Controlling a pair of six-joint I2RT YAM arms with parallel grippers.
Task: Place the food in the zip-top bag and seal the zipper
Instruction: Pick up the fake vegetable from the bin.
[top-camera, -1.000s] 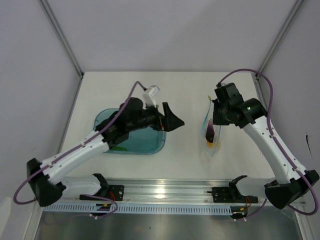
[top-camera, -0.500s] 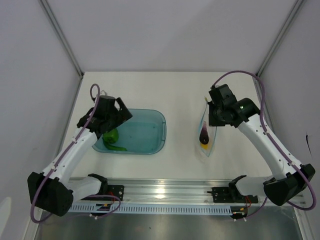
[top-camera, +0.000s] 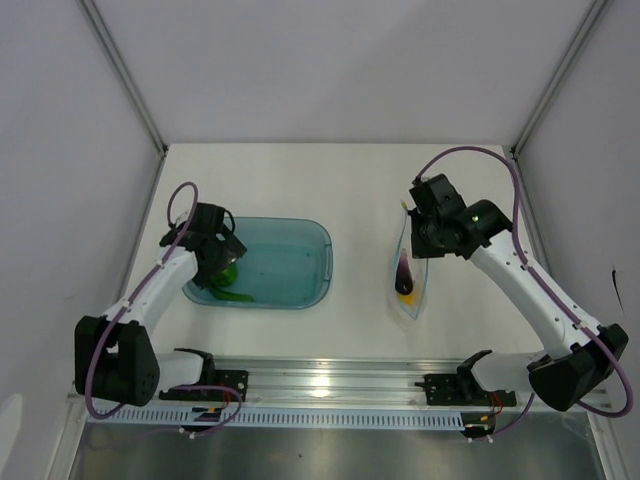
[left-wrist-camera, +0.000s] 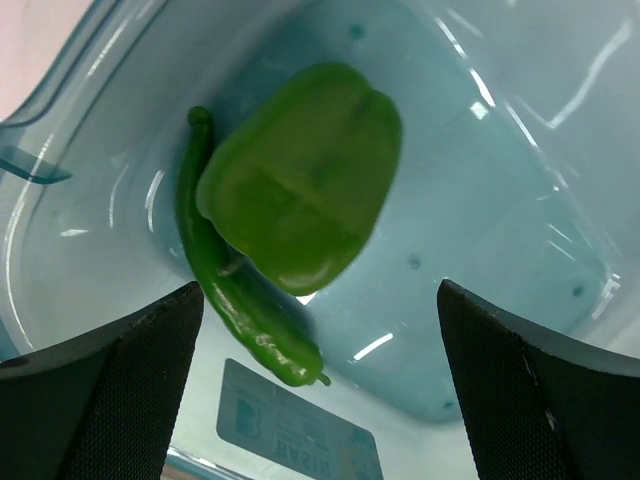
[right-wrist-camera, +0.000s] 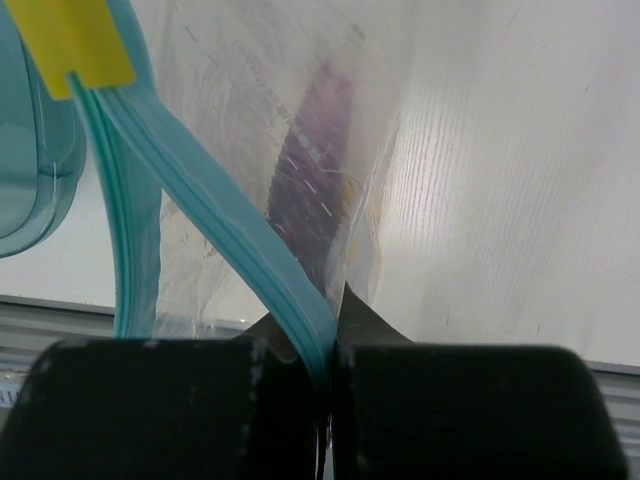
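Observation:
My left gripper should go down into the tray next, until its fingers are on either side of the glossy green pepper (top-camera: 228, 275) (left-wrist-camera: 302, 178).
The clear zip-top bag (top-camera: 407, 285) hangs from my right gripper (top-camera: 421, 236), its lower end near the table. The pink-purple piece (top-camera: 403, 267) and the yellow-orange fruit (top-camera: 405, 290) are inside it. In the right wrist view my right gripper (right-wrist-camera: 330, 372) is shut on the teal zipper (right-wrist-camera: 205, 205), and the purple piece (right-wrist-camera: 320, 150) shows through the plastic. My left gripper (top-camera: 217, 252) hovers open over the left end of the teal tray (top-camera: 300, 262). In the left wrist view a glossy green pepper (left-wrist-camera: 300, 190) and a slim green chili (left-wrist-camera: 245, 310) lie in the tray ahead of my left gripper (left-wrist-camera: 320, 400).
A yellow tab (right-wrist-camera: 80, 40) sits at the far end of the zipper. The tray's corner (right-wrist-camera: 25, 160) shows left of the bag. A label (left-wrist-camera: 300, 435) is on the tray's near wall. An aluminium rail (top-camera: 330, 385) runs along the near table edge.
My left arm has swung from the table's middle back to the left end of the tray and now points down at the green pieces. My right gripper has shifted the bag slightly left.

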